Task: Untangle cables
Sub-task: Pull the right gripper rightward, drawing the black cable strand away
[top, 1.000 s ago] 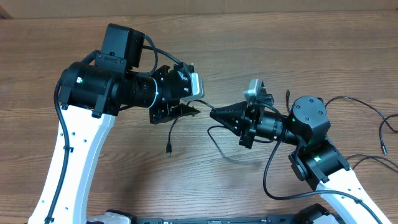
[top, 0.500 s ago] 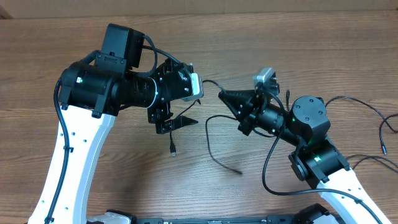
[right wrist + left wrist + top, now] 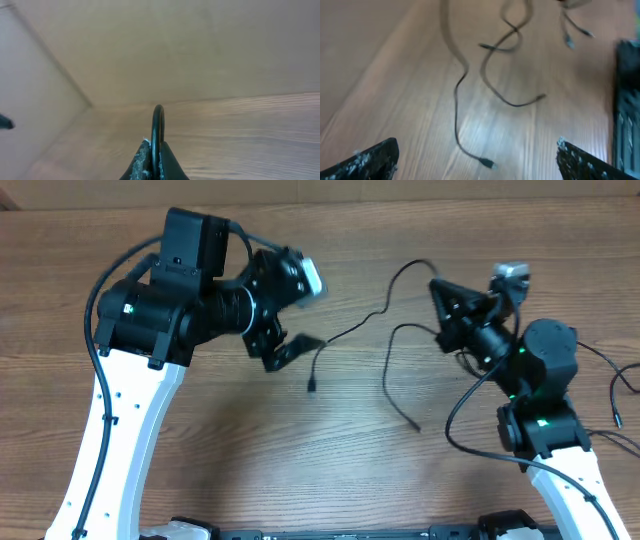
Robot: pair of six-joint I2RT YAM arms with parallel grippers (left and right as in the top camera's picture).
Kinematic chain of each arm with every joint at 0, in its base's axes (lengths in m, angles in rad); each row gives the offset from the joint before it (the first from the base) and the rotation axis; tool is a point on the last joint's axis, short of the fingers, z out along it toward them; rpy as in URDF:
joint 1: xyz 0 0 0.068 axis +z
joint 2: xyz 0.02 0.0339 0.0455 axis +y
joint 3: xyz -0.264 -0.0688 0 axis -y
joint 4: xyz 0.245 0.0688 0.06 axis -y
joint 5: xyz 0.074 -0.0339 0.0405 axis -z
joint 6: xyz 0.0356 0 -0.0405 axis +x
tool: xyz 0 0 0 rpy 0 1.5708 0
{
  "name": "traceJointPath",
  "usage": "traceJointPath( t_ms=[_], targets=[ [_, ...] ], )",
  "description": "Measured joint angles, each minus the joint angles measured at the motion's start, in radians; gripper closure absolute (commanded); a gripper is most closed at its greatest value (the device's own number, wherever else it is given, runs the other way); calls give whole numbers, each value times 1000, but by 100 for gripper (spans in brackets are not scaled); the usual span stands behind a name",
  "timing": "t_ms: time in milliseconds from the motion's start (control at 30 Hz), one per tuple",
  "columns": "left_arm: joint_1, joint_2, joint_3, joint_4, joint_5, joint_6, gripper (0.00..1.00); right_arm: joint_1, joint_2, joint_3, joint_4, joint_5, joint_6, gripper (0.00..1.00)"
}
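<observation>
My right gripper swings to the right in the overhead view next, lowers and releases the cable, since bare wood outward of the cords lies that way.
In the overhead view a thin black cable trails across the wood from my right gripper down to a loose plug end. A second strand curves down to another end. My right gripper is shut on the cable, which arches up out of the closed fingertips as a loop. My left gripper is open and holds nothing. In the left wrist view the cable's plug end lies on the table between the wide-apart fingers, clear of both.
More thin black cords lie at the right edge of the wooden table, behind the right arm, one with an end pointing down. The left arm's white link stands at the lower left.
My left gripper has opened and let go of the cable, then moved only slightly. The right gripper, still shut, has carried the cable to the right and away, stretching it out.
</observation>
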Motion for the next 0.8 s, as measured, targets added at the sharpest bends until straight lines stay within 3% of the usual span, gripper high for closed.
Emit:
traceJointPath(
  t_ms=[133,333,567,800],
  targets=[
    [0,0,0,104,-84,-281,0,-95,0,0,-8,50,6,96],
    [0,0,0,186,-132,-542,0,-216,0,0,-13,116,9,96],
    [0,0,0,191,-150,-647,0,-326,0,0,-11,159,32,96],
    [0,0,0,189,-154,-664,0,-330,0,0,58,-8,53,96]
  ],
)
